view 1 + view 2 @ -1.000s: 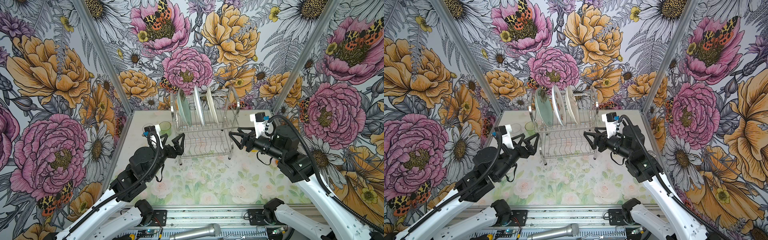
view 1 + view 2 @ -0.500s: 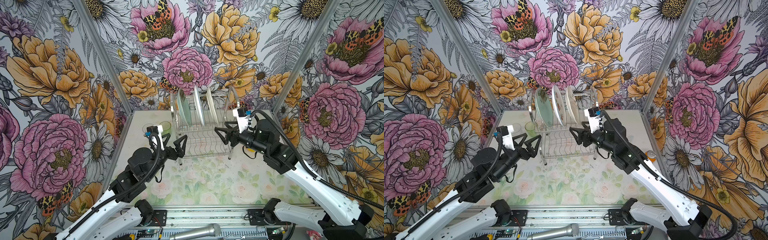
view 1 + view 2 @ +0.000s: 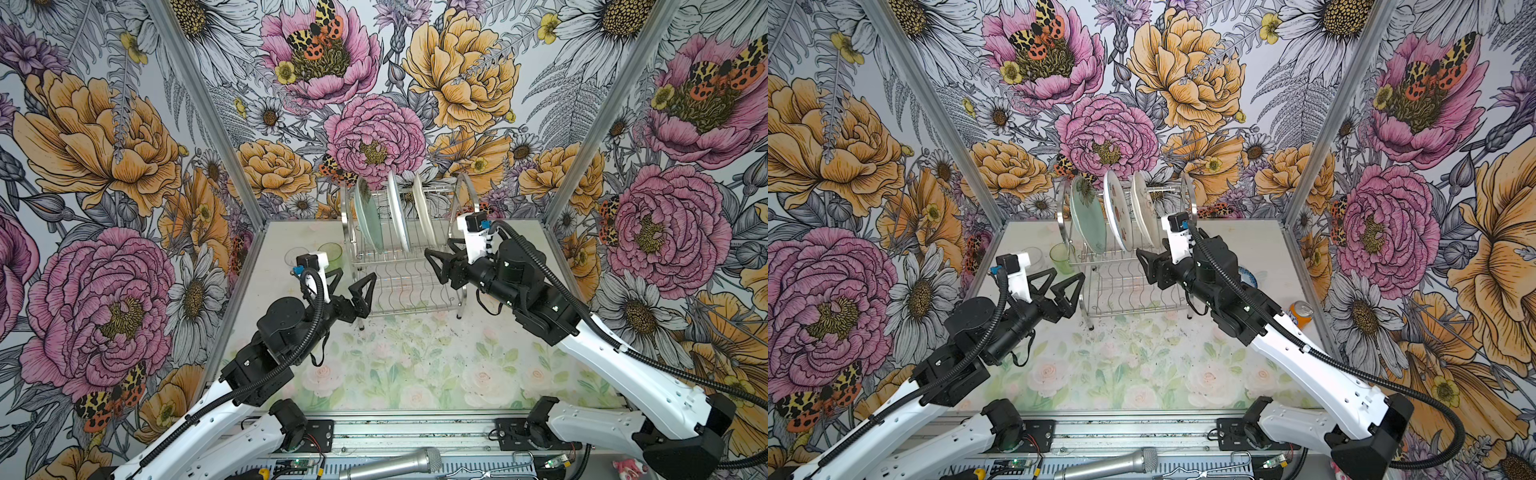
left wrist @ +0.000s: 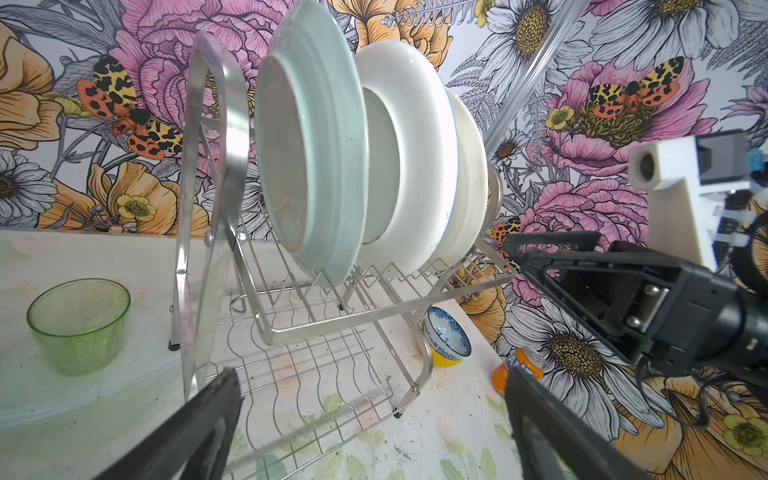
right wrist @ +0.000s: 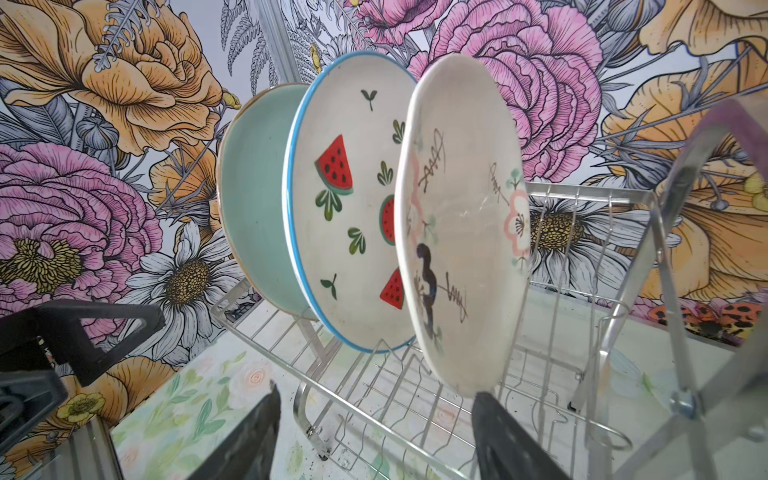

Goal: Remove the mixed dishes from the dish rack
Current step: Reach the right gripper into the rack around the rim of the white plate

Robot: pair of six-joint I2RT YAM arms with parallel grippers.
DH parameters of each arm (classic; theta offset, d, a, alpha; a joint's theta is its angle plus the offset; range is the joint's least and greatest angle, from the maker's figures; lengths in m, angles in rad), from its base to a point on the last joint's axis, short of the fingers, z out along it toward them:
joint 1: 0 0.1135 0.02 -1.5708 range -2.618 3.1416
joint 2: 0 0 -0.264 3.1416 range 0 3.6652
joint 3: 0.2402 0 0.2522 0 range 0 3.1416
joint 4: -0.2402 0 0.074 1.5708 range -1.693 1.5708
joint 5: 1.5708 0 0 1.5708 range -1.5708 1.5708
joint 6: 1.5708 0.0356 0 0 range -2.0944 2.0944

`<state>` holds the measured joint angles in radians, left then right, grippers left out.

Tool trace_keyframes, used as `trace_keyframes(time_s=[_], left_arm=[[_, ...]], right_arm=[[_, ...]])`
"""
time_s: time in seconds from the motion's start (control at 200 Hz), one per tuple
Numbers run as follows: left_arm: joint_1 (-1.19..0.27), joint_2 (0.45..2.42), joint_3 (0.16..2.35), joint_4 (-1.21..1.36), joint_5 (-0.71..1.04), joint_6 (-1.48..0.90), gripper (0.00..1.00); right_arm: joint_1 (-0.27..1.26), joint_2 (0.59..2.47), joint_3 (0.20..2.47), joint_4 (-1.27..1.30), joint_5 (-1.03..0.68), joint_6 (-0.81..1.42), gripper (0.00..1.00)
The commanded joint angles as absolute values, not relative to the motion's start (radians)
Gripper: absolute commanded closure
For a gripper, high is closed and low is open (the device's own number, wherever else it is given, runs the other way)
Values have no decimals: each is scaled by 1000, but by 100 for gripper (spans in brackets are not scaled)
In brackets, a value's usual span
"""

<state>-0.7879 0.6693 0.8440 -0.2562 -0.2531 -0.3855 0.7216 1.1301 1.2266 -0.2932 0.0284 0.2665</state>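
Observation:
The upright cream plate has open space on either side. My right gripper needs to move outward next until its fingers straddle the cream plate's near rim (image 3: 432, 237) (image 5: 417, 316), which lies outward of them.
The steel dish rack (image 3: 409, 286) (image 3: 1133, 291) stands at the back of the table. Its upper shelf holds three upright plates: pale green (image 3: 368, 220) (image 4: 320, 145), white with watermelons (image 3: 1119, 216) (image 5: 345, 199) and cream (image 3: 1144, 214) (image 5: 461, 216). My left gripper (image 3: 355, 282) (image 4: 372, 378) is open at the rack's front left corner and holds nothing. My right gripper (image 3: 436, 257) (image 5: 376, 392) is open at the upper shelf's front rail. The cream plate's lower rim sits just above one of its fingers (image 5: 498, 428).
A green tumbler (image 4: 79, 326) (image 3: 1061, 257) and a clear glass (image 3: 1034, 255) stand left of the rack. A blue-and-white bowl (image 4: 446, 336) nested in a yellow bowl (image 4: 444, 361) and an orange can (image 3: 1301, 313) sit to its right. Flowered walls close in three sides.
My right arm has swung left and up to the rack's upper shelf, close under the cream plate. The left gripper has barely moved. All three plates stay in their slots.

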Motion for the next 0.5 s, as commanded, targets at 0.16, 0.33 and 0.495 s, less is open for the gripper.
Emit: trace_keyframes(time_s=[0.16,0.33,0.495], left_arm=[[-790,667,836,-227,-230,-372,1],[-788,661,829,-239,-237,-370,1],[-781,645,815,-242,-239,-373,1]], right_arm=[[725,1191,1294,-254,64,232,26],[726,1242,1330,-253,68,224,26],[726,1285,1356,-250,114,212,27]])
